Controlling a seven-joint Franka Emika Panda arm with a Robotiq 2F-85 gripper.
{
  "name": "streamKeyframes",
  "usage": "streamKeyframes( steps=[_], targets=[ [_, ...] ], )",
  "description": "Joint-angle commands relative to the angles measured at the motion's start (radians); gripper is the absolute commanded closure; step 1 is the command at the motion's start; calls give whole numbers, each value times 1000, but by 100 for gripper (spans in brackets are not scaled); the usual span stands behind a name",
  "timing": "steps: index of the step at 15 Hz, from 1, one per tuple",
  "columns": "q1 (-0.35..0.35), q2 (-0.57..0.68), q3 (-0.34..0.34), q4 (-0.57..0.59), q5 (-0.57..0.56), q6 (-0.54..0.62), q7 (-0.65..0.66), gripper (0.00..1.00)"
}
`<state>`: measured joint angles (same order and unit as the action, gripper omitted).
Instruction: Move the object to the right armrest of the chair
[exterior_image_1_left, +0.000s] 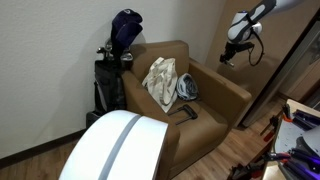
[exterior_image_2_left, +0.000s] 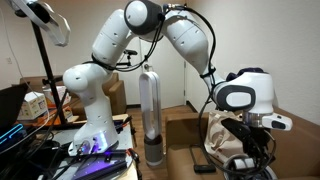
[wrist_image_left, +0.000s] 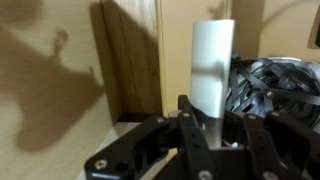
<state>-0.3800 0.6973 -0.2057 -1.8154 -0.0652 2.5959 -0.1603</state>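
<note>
My gripper still has the white oblong object high above the chair's armrest, so next it should go down onto the armrest's flat top and open there.
My gripper (wrist_image_left: 205, 125) looks shut on a white cylindrical object (wrist_image_left: 212, 55) with a grey lower end, which stands upright between the fingers in the wrist view. In an exterior view the gripper (exterior_image_1_left: 232, 52) hangs high above and beyond the brown armchair's (exterior_image_1_left: 215, 110) image-right armrest (exterior_image_1_left: 228, 82), close to the wall. The held object is too small to make out there. In an exterior view the gripper (exterior_image_2_left: 250, 145) is under the arm's white wrist.
A pale crumpled cloth (exterior_image_1_left: 160, 82), a grey-blue item (exterior_image_1_left: 187, 88) and a black item (exterior_image_1_left: 186, 112) lie on the seat. A golf bag (exterior_image_1_left: 112, 75) stands beside the chair. A tower fan (exterior_image_2_left: 150, 110) stands by the robot base. Wood panelling (wrist_image_left: 130, 60) is close behind the gripper.
</note>
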Motion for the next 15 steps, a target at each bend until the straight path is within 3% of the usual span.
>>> streamKeyframes(
  steps=[1, 5, 15],
  targets=[
    [-33, 88, 19, 80, 17, 60, -27, 96],
    [-35, 177, 7, 143, 4, 108, -13, 96],
    [-41, 325, 13, 269, -1, 83, -21, 96]
  ],
)
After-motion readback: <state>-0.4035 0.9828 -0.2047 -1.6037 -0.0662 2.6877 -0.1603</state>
